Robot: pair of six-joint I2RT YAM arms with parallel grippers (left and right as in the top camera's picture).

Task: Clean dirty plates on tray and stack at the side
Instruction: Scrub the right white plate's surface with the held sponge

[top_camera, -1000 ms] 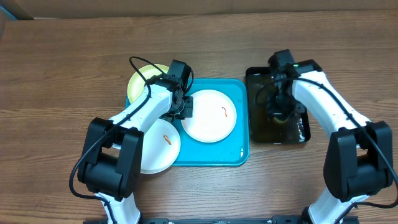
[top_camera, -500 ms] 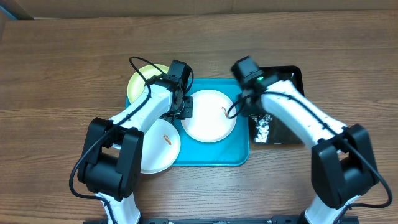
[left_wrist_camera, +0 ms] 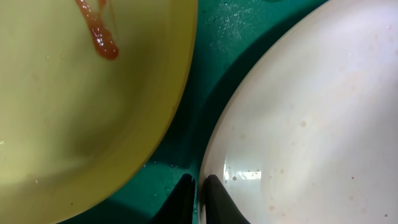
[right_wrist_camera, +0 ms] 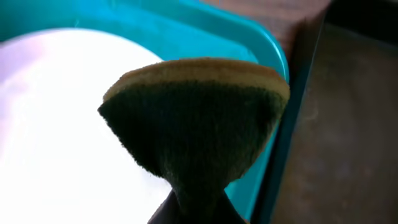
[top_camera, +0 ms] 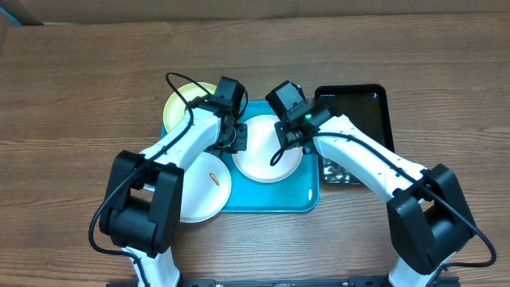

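My right gripper will go down and press the held sponge [right_wrist_camera: 196, 118] onto the white plate's side [right_wrist_camera: 134, 167] by the black tray to scrub it, because that side of the plate is below the gripper.
A white plate [top_camera: 263, 158] lies in the middle of the turquoise tray [top_camera: 275, 201]. My left gripper [top_camera: 237, 141] is shut on this plate's left rim, as the left wrist view [left_wrist_camera: 196, 193] shows on the plate [left_wrist_camera: 311, 124]. My right gripper [top_camera: 288, 137] is shut on a green and yellow sponge [right_wrist_camera: 196, 118] and holds it over the plate's right part [right_wrist_camera: 62, 124]. A pale yellow-green plate [top_camera: 182, 104] with an orange smear [left_wrist_camera: 99, 37] overlaps the tray's back left corner. A second white plate [top_camera: 201, 191] with a smear [top_camera: 213, 177] overlaps the tray's front left.
A black glossy tray [top_camera: 358, 112] stands just right of the turquoise tray and shows a shiny reflection near its front [top_camera: 335, 169]. In the right wrist view the turquoise rim [right_wrist_camera: 273, 56] and the black tray [right_wrist_camera: 348, 124] lie side by side. Brown wooden table [top_camera: 80, 80] all round.
My right arm has swung left from the black tray to above the middle white plate, carrying the sponge. My left gripper has stayed on the plate's rim.
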